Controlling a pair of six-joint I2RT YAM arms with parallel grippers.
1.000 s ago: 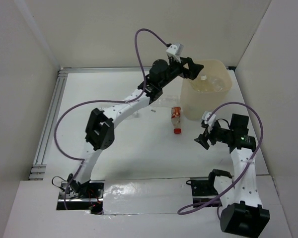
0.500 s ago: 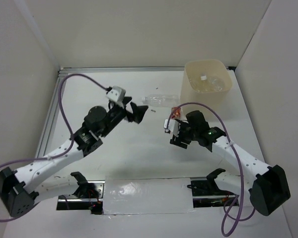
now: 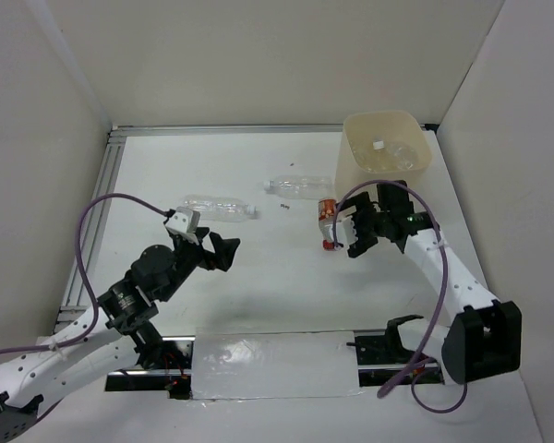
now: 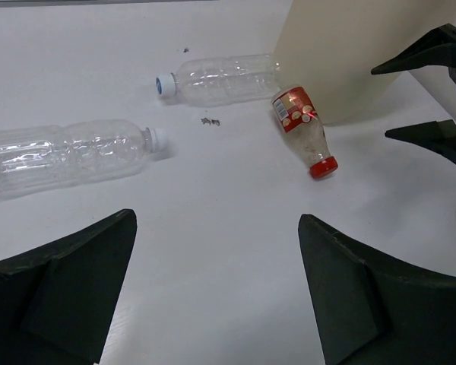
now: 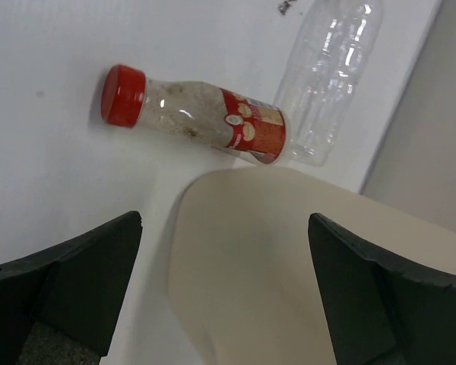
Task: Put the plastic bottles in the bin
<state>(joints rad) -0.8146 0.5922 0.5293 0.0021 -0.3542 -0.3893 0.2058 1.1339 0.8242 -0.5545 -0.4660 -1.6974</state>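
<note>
The robot's right gripper will next move down and to the left in the top view, onto the red-capped bottle's clear middle, because that is below the gripper on that side.
The cream bin stands at the far right with clear bottles inside. A red-capped, red-labelled bottle lies at its near-left foot. It also shows in the left wrist view and the right wrist view. Two clear bottles lie on the table, one left of the bin and one further left. My right gripper is open and empty, just right of the red-capped bottle and against the bin's wall. My left gripper is open and empty, near of the left clear bottle.
Grey side walls close in the white table. A metal rail runs along the left edge. A small dark speck lies between the clear bottles. The right gripper's fingers show at the right edge of the left wrist view.
My left arm has drawn back from over the bin to the near left, uncovering the left clear bottle. My right arm has swung forward to the red-capped bottle beside the bin.
</note>
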